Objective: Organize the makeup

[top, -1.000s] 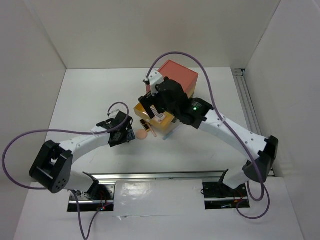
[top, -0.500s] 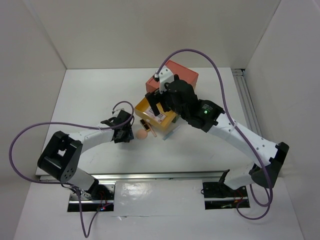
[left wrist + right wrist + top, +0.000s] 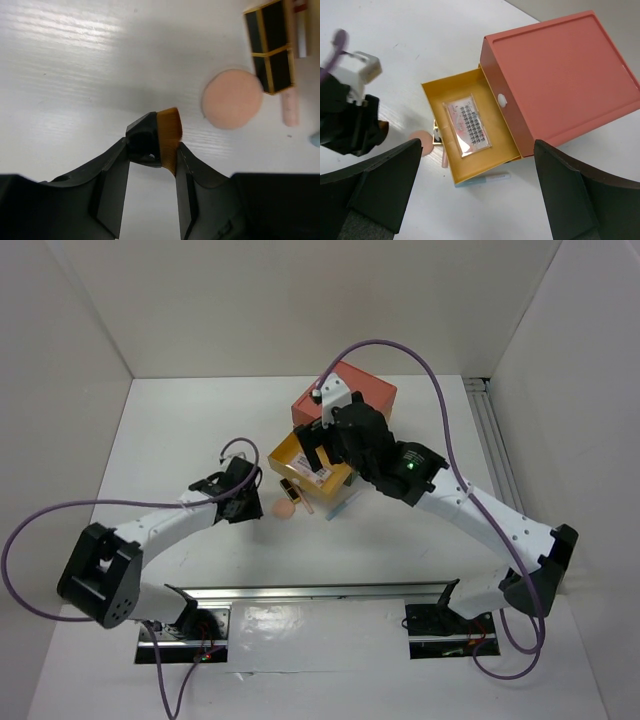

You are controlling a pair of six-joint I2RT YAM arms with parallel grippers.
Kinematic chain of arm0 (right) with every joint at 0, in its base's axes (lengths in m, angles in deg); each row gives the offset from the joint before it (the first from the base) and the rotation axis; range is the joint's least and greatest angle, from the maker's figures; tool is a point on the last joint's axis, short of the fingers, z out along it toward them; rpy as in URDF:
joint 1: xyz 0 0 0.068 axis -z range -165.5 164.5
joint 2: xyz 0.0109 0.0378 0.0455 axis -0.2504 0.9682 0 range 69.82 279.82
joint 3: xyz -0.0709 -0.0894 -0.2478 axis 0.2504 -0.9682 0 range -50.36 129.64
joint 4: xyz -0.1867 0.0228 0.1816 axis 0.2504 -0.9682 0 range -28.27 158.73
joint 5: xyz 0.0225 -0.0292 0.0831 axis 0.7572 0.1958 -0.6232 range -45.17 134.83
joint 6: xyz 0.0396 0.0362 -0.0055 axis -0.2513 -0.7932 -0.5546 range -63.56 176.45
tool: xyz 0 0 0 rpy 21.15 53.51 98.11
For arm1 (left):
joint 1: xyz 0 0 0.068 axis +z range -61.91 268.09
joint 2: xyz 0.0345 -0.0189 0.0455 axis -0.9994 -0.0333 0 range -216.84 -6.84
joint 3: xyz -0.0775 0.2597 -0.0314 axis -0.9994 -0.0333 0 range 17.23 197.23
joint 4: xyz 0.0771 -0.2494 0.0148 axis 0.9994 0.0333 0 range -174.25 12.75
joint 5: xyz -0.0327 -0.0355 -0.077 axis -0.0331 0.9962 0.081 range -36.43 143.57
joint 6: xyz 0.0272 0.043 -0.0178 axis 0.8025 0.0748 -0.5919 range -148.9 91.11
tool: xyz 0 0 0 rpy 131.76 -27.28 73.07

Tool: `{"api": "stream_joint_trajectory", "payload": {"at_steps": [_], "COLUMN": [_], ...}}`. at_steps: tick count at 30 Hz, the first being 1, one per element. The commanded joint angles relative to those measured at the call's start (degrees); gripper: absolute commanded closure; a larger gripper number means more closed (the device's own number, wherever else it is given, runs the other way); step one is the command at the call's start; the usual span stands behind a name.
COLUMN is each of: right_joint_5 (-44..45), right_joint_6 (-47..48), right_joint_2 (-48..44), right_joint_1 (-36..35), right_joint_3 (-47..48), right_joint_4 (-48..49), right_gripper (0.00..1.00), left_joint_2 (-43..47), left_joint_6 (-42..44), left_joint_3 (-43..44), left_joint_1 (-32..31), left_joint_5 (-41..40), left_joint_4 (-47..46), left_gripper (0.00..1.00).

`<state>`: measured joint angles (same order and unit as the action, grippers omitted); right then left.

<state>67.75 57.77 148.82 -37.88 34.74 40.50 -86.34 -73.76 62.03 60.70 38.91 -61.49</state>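
My left gripper will go up, move outward over the pulled-out yellow drawer [image 3: 292, 452] and release the brush there, because the drawer's bare bottom shows beside the lash pack.
My left gripper [image 3: 152, 150] is shut on a small black makeup brush [image 3: 159, 137] with orange-brown bristles, just above the table. Beyond it lie a round peach sponge [image 3: 232, 98], a black compact with gold edges [image 3: 272, 47] and a pink lipstick tube [image 3: 290, 107]. My right gripper [image 3: 477, 145] is wide open and empty, high above the pulled-out yellow drawer [image 3: 505, 145]. A clear lash pack [image 3: 467, 125] lies in that drawer. A white-green tube [image 3: 487, 180] lies at the drawer's front edge. In the top view the sponge [image 3: 284, 507] sits right of the left gripper [image 3: 245, 500].
The coral drawer box [image 3: 560, 75] stands behind the yellow drawer, also seen in the top view [image 3: 350, 395]. White walls enclose the table on three sides. A metal rail [image 3: 495, 440] runs along the right edge.
The right arm has shifted a little to the right and farther back over the drawer box. The left gripper has stayed by the sponge and closed on the brush.
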Motion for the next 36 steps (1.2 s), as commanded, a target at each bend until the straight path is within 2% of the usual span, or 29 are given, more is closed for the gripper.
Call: {"api": "stream_joint_trajectory", "payload": {"at_steps": [1, 4, 7, 11, 15, 20, 25, 27, 29, 30, 33, 36], "right_joint_5": [3.4, 7.0, 9.7, 11.4, 18.7, 15.8, 15.3, 15.8, 14.2, 13.2, 8.5, 0.9], "right_joint_6": [-1.1, -1.8, -2.4, -4.0, -8.6, -13.4, -17.8, -19.4, -20.4, -20.4, -21.2, -21.2], "right_joint_2": [-3.2, -5.3, -7.2, -8.4, -9.6, -13.4, -14.7, -14.7, -15.2, -15.2, -15.2, -15.8], "right_joint_1": [-0.4, -0.4, 0.3, 0.3, 1.6, 5.4, 11.7, 13.5, 16.3, 17.5, 24.1, 32.0], "right_joint_3": [-0.8, -2.4, -4.4, -5.6, -6.9, -10.1, -13.6, -14.3, -15.0, -15.0, -16.1, -19.1], "right_joint_4": [2.3, 2.8, 3.5, 2.9, 0.5, -1.3, -3.2, -4.5, -5.1, -5.1, -5.1, -3.0], "right_gripper": [0.0, 0.0, 0.0, 0.0, 0.0, 0.0, 0.0, 0.0, 0.0, 0.0, 0.0, 0.0], "left_joint_2": [8.2, 13.0, 12.4, 7.0, -2.4, -7.5, -11.4, -12.6, -13.5, -14.1, -14.1, -14.1], "left_joint_6": [1.3, 3.4, 6.4, 7.7, 8.3, 8.9, 9.4, 9.4, 9.4, 9.4, 10.0, 10.7], "left_joint_3": [5.2, 8.4, 12.2, 18.6, 25.6, 32.3, 34.5, 35.3, 35.9, 36.5, 37.1, 37.7], "left_joint_1": [0.2, 0.2, -0.4, -1.5, -2.7, -5.1, -5.6, -5.6, -5.6, -5.6, -5.6, -5.6], "left_joint_5": [0.2, 1.5, 3.6, 4.8, 6.5, 5.7, 5.0, 5.6, 5.6, 6.2, 6.2, 6.7], "left_joint_4": [4.6, 4.6, 2.7, 1.5, 0.4, -0.3, -0.8, -0.8, -0.8, -0.8, -0.2, -0.2], "left_gripper": [0.71, 0.67, 0.65, 0.65, 0.65, 0.65, 0.62, 0.43, 0.29, 0.17, 0.06, 0.03]}}
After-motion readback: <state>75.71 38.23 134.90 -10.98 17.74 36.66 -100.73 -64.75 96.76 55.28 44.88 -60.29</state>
